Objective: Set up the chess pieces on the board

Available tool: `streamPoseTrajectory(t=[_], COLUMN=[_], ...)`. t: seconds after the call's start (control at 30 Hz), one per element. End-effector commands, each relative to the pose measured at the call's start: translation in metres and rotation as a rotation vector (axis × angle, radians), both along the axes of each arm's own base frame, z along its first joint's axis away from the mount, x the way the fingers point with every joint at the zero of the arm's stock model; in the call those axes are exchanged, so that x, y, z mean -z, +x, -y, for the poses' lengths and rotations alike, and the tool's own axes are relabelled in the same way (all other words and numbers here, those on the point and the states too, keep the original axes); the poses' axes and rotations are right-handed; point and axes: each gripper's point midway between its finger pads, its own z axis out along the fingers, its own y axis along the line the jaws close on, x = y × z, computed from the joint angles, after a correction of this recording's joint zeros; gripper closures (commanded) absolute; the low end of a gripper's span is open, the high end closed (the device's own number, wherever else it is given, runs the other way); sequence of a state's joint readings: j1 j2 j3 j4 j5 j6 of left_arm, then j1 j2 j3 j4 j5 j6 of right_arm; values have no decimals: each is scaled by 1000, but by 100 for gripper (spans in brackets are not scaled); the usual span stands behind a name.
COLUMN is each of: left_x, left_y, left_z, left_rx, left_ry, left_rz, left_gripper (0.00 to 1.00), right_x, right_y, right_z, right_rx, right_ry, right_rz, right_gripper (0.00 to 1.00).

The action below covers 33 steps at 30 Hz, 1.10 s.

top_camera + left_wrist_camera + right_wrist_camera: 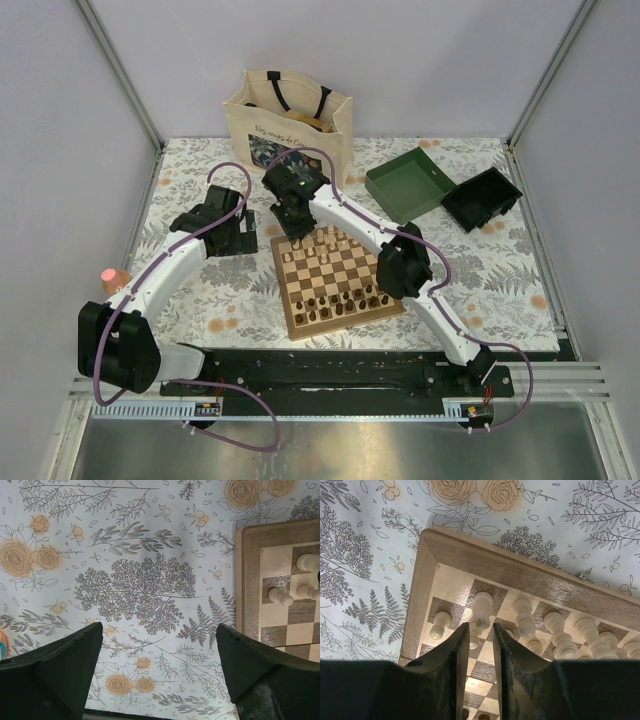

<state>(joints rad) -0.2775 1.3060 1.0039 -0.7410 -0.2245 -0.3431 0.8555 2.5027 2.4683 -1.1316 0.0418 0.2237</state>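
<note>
I should next move my left gripper to the right in the top view and down onto the cream rook nearest the board's middle (323, 258), because that rook is outside its row.
The board (296, 328) lies in the middle of the table, with dark chess pieces (345, 298) along its near rows and cream pieces (326, 240) along its far rows. My right gripper (480, 626) hovers over the board's far left corner (427, 560). Its jaws stand a little apart, and a cream piece (482, 609) stands on its square just beyond the fingertips; a cream pawn (439, 625) stands to its left. My left gripper (160, 630) is wide open over the flowered cloth, left of the board's edge (247, 580), with nothing between its fingers.
A cloth tote bag (288, 120) stands at the back. An open green box (405, 185) and a black tray (483, 197) lie at the back right. A small pink-topped object (112, 277) sits at the table's left edge.
</note>
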Motion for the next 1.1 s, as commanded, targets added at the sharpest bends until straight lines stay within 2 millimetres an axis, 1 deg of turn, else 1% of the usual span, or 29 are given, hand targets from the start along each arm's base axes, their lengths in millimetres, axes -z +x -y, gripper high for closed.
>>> streamPoseTrajectory(t=[0.0,0.07,0.17,0.27,0.4,0.43,0.47,0.5,0.6,0.7,0.77,0.83,0.9,1.0,1.03,1.07], left_x=[-4,-5,-5,-7,-7,-8,-8,-7,-9,-8,-8,-9,-10,-14,-16,-18], left_y=[6,5,6,5,4,5,5,4,6,5,5,5,5,6,6,5], left_z=[2,2,1,0,-1,-2,-2,-2,-2,-1,-1,-1,2,16,24,32], left_rx=[9,8,4,0,-5,-6,-7,-6,-8,-5,-5,-3,11,78,106,134], left_ry=[-9,-8,-5,-3,2,3,1,3,1,0,1,0,-13,-78,-112,-150], left_rz=[18,20,26,30,34,37,37,35,41,38,38,40,43,67,77,85], left_gripper=[1,1,1,1,1,1,1,1,1,1,1,1,1,1,1,1], right_x=[-14,-20,-38,-66,-100,-97,-107,-108,-107,-101,-91,-84,-81,-84,-91,-92], right_y=[3,5,8,11,11,10,8,7,-3,-13,-22,-27,-29,-30,-28,-27], right_z=[-9,-10,-11,-9,6,13,18,25,38,47,55,59,64,73,78,85], right_rx=[-12,-7,-2,5,23,31,36,47,66,77,90,107,135,169,190,208], right_ry=[37,47,76,112,126,105,111,99,93,94,86,87,95,117,131,133], right_rz=[30,44,74,121,186,184,202,209,205,192,169,153,148,154,165,168], right_gripper=[65,64,63,62,60,60,60,60,60,59,59,59,59,59,59,59])
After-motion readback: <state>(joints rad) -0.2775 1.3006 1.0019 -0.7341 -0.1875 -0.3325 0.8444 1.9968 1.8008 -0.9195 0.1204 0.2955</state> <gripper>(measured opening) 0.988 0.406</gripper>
